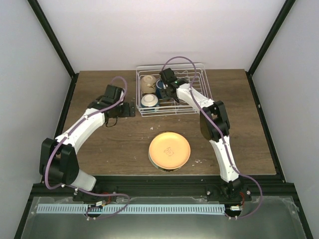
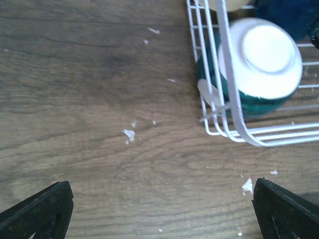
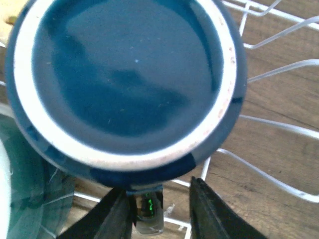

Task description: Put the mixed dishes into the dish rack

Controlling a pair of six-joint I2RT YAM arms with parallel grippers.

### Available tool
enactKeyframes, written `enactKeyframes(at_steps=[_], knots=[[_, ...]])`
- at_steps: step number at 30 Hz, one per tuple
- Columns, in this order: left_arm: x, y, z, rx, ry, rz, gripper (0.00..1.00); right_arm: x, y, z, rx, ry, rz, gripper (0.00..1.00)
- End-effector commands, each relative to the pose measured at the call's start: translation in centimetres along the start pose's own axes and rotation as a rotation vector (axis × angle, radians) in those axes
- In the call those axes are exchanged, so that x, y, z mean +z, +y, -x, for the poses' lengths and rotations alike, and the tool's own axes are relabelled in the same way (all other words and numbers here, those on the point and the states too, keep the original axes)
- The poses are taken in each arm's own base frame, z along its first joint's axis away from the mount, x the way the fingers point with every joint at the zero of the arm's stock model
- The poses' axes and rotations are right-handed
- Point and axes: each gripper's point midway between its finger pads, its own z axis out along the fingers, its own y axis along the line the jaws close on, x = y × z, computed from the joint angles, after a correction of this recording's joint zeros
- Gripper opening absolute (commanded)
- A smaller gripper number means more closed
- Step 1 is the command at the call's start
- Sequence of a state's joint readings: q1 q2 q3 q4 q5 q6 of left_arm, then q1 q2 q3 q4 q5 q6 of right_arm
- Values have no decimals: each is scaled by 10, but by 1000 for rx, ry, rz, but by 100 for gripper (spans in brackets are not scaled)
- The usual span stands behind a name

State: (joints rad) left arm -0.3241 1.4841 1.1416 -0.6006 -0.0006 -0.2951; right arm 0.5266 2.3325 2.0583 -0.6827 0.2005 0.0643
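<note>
The left gripper moves back and down next, turning onto the orange-yellow plate's nearest rim, since that rim is below and to its right in the top view.
The white wire dish rack [image 1: 199, 99] stands at the back centre. In it lie a cream bowl [image 1: 148, 83], an upturned white bowl with blue outside [image 1: 149, 101] [image 2: 264, 59] and an upturned dark blue mug [image 1: 160, 89] [image 3: 124, 74]. My right gripper [image 1: 167, 90] [image 3: 162, 195] is in the rack, open, its fingers either side of the mug's handle [image 3: 148, 209], the right finger apart from it. My left gripper [image 1: 127, 110] [image 2: 162, 214] is wide open and empty over the table, left of the rack. The orange-yellow plate [image 1: 169, 150] lies at front centre; a thin rim shows under its near edge.
The rack's near-left corner wires [image 2: 229, 99] lie just ahead of my left gripper. White crumbs [image 2: 128, 133] dot the brown wooden table [image 1: 99, 149]. Black frame posts and white walls enclose the table.
</note>
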Motion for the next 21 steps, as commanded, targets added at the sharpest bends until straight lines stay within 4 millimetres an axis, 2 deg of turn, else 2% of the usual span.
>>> enactKeyframes(at_steps=[1, 4, 10, 16, 21], knots=[[3, -10, -7, -9, 22, -18, 100, -25, 9, 11, -22, -29, 47, 37], [4, -13, -9, 1, 29, -28, 100, -34, 10, 10, -29, -24, 63, 43], [-1, -24, -16, 37, 56, -57, 100, -65, 7, 15, -43, -38, 83, 56], [-5, -36, -35, 84, 121, -97, 100, -99, -1, 21, -28, -57, 82, 58], [-8, -50, -58, 163, 209, -129, 100, -123, -24, 29, 47, -84, 32, 58]])
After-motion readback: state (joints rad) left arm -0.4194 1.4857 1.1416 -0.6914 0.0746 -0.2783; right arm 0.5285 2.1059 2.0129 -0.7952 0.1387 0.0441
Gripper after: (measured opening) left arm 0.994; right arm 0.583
